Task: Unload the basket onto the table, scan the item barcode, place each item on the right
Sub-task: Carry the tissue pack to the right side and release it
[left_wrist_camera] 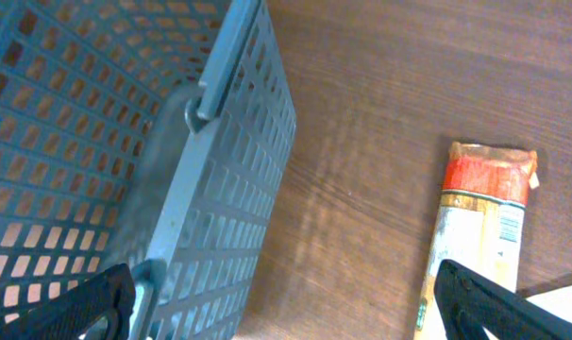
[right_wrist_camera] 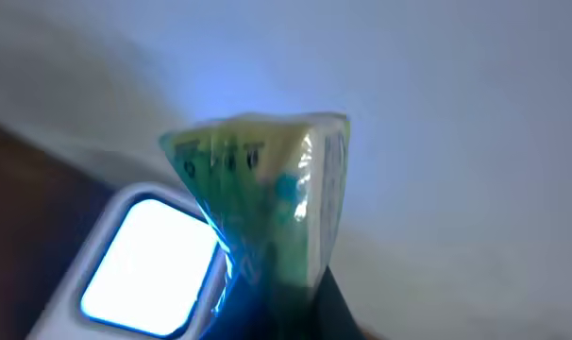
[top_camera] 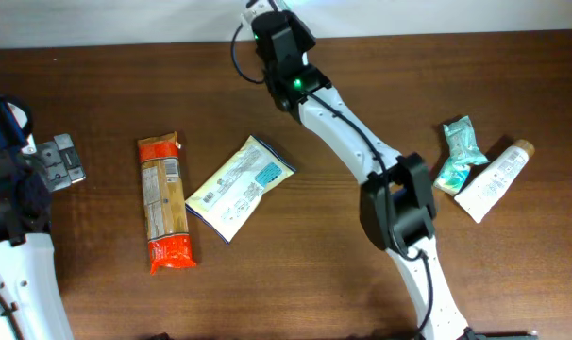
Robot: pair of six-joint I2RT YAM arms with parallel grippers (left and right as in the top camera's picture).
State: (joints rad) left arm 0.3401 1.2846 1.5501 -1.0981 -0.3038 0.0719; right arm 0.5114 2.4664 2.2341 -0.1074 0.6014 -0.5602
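My right gripper should swing back and to its right in the overhead view, over the teal packet (top_camera: 461, 155), to let go of the packet I have shown to the scanner.
In the right wrist view my right gripper (right_wrist_camera: 300, 307) is shut on a green and yellow plastic packet (right_wrist_camera: 267, 179), held upright. The packet's lower left side sits right beside a scanner window (right_wrist_camera: 149, 260) that glows white with blue light. From overhead, the right arm (top_camera: 343, 123) reaches to the table's back edge, its gripper (top_camera: 267, 19) there, and the packet is hidden under it. My left gripper (top_camera: 64, 162) stands open at the far left with nothing between its fingers (left_wrist_camera: 494, 307).
A blue-grey mesh basket (left_wrist_camera: 173, 142) stands close by the left gripper (left_wrist_camera: 286, 316). An orange pasta package (top_camera: 163, 200) and a white and blue packet (top_camera: 239, 186) lie left of centre. A teal packet (top_camera: 459, 154) and a cream tube (top_camera: 494, 179) lie at the right.
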